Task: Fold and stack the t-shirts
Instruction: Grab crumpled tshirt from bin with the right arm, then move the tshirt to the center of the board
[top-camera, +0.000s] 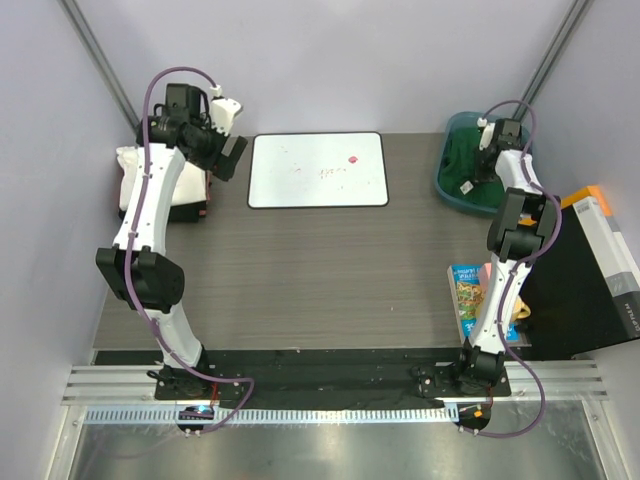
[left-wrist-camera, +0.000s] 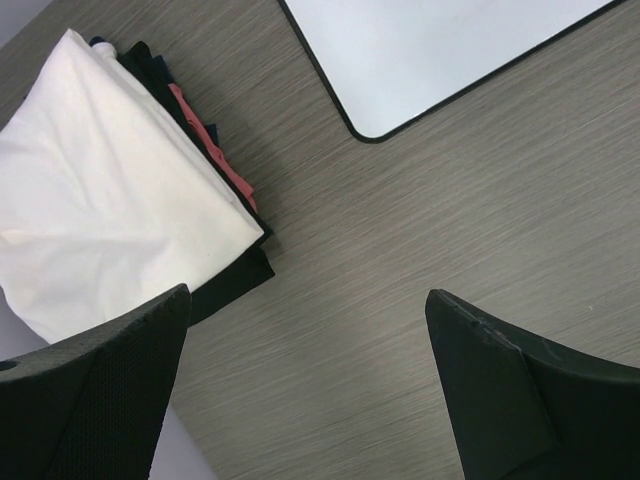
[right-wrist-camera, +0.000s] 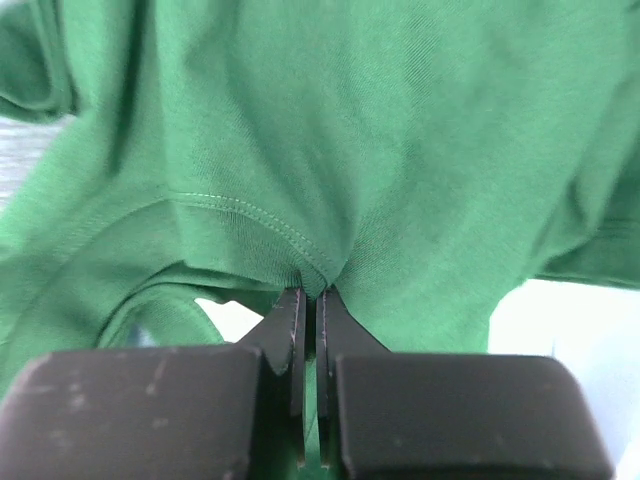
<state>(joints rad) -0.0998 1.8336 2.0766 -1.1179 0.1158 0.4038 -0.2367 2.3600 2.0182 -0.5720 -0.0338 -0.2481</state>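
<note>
Next, my right gripper lifts the shirt it holds, swings it left in the top view and releases it from up high, so that it lands partly on the white board and partly on the tabletop (top-camera: 348, 230).
A stack of folded t-shirts (top-camera: 135, 180) lies at the table's far left, a white one (left-wrist-camera: 110, 190) on top and a black one (left-wrist-camera: 235, 280) under it. My left gripper (top-camera: 232, 160) hangs above the table just right of the stack, jaws wide apart and empty (left-wrist-camera: 310, 330). The dark green t-shirt (right-wrist-camera: 330, 140) lies in the teal tub (top-camera: 450, 180) at the far right. My right gripper (top-camera: 492, 148) reaches into the tub and is shut on a hemmed fold of the green shirt (right-wrist-camera: 316, 292).
A white board with a black rim (top-camera: 317, 170) lies flat at the back middle; its corner shows in the left wrist view (left-wrist-camera: 440, 50). A colourful book (top-camera: 470, 295) and a black box with an orange edge (top-camera: 590, 270) sit at the right.
</note>
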